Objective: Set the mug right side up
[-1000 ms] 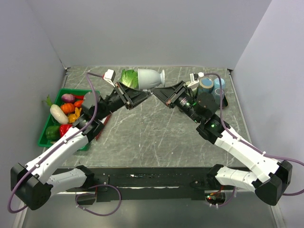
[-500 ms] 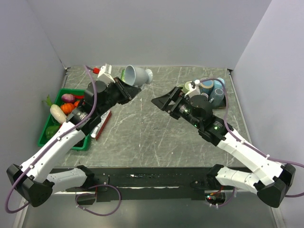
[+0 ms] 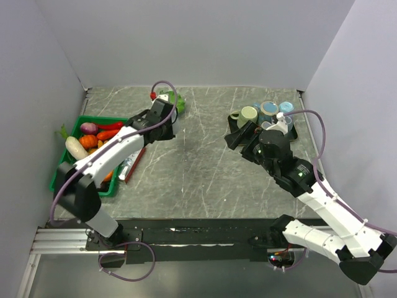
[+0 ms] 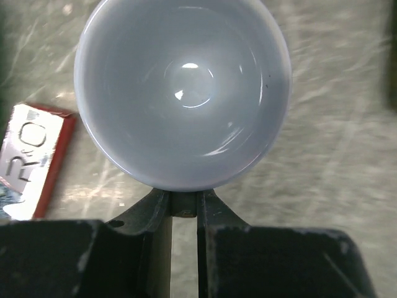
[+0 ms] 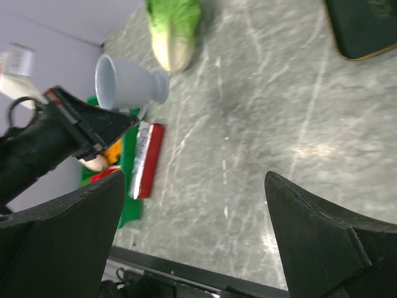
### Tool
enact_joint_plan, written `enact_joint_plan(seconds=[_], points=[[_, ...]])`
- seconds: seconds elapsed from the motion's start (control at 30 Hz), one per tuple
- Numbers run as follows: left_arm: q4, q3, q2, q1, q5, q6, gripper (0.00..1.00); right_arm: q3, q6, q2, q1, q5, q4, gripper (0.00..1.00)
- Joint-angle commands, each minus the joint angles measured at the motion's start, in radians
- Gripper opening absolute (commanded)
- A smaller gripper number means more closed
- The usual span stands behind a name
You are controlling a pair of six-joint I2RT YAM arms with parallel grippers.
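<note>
The mug (image 4: pixel 183 93) hangs upright, so the left gripper will next lower it toward the green crate, onto empty table by the red packet.
The mug (image 4: pixel 183 93) is pale white with a footed base, and its opening faces the left wrist camera, with the table behind it. My left gripper (image 4: pixel 184 203) is shut on the handle just under the rim. From the right wrist view the mug (image 5: pixel 127 81) hangs off the left fingers (image 5: pixel 93 127) near the lettuce. In the top view my left gripper (image 3: pixel 164 123) covers the mug. My right gripper (image 3: pixel 239 133) is open and holds nothing. It is well to the right of the mug, with only bare table between its fingers (image 5: pixel 313 230).
A lettuce (image 3: pixel 175 99) lies just behind the left gripper. A red packet (image 3: pixel 131 164) lies beside a green crate (image 3: pixel 59 177) of vegetables at the left. At the back right, a black tray (image 3: pixel 291 131) holds several cups (image 3: pixel 248 113).
My right gripper has let go of the mug, opened wide and drawn back to the right. My left arm has turned the mug and lowered it toward the back left.
</note>
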State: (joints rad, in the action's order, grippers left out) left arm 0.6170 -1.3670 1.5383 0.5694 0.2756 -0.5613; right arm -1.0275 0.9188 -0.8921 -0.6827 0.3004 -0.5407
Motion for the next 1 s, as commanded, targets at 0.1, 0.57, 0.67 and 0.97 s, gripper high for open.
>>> enact_joint_plan(seconds=[0.1, 0.57, 0.67, 0.97], points=[[-0.023, -0.055, 0.1, -0.089, 0.12, 0.073, 0.01, 0.009, 0.006, 0.045, 0.038, 0.036, -0.077, 1.0], [-0.221, 0.134, 0.149, -0.169, 0.079, 0.067, 0.01, 0.043, 0.043, 0.022, 0.083, -0.017, -0.1, 1.0], [-0.256, 0.167, 0.155, -0.181, 0.06, 0.061, 0.01, 0.035, 0.046, 0.013, 0.091, -0.026, -0.114, 1.0], [-0.267, 0.194, 0.167, -0.186, 0.044, 0.044, 0.45, 0.034, 0.049, -0.002, 0.107, -0.021, -0.145, 1.0]])
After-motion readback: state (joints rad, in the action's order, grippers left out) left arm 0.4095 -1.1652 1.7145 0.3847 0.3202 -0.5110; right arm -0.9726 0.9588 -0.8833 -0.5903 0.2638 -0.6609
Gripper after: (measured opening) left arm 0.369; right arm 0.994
